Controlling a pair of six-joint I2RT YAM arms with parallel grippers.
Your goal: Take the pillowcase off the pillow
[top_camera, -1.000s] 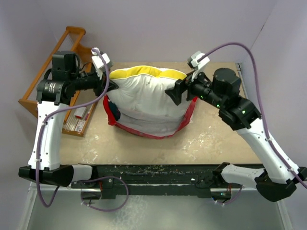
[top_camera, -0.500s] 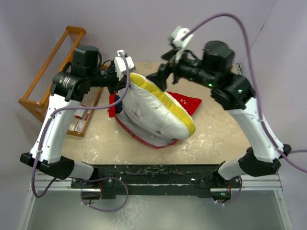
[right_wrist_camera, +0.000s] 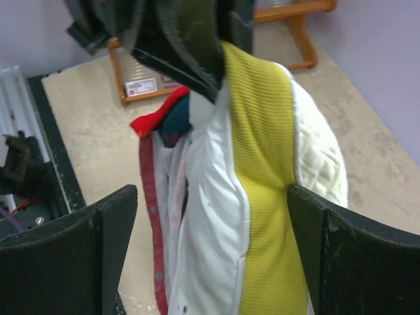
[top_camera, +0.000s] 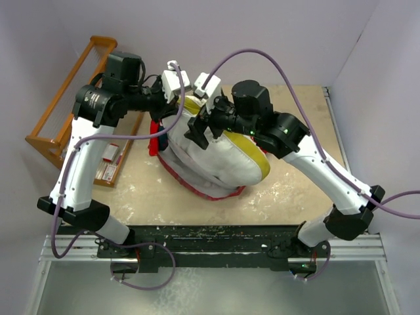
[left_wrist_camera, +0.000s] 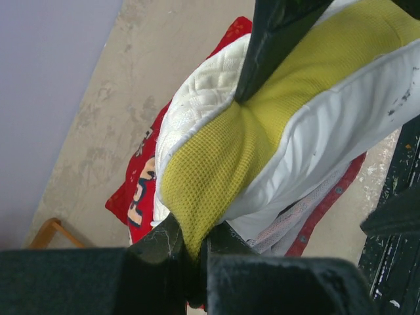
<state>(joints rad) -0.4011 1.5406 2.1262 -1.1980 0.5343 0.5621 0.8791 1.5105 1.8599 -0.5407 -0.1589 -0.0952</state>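
My right gripper moves down over the pillow's yellow band (right_wrist_camera: 268,252) next and closes on it, as its open fingers already stand on either side of the pillow's upper edge.
The cream pillow (top_camera: 220,161) stands tilted on the table, its yellow side band uppermost. My left gripper (top_camera: 174,113) is shut on the corner of that band; the left wrist view shows the band pinched at the jaws (left_wrist_camera: 190,252). My right gripper (top_camera: 197,132) is open and straddles the pillow's upper edge (right_wrist_camera: 262,164), its fingers (right_wrist_camera: 108,249) wide on either side and apart from it. The red pillowcase (top_camera: 155,142) lies crumpled under and left of the pillow. Its printed side shows in the left wrist view (left_wrist_camera: 138,190), and its edge strip in the right wrist view (right_wrist_camera: 147,197).
A wooden rack (top_camera: 62,108) stands at the table's left edge, with a small box (top_camera: 108,157) beside it. It also shows in the right wrist view (right_wrist_camera: 289,13). A black rail (top_camera: 216,236) runs along the near edge. Walls close in at the back and right.
My right gripper has swung left from the pillow's right side to over its top, close to the left gripper. The pillow has turned, its yellow band now running along the right.
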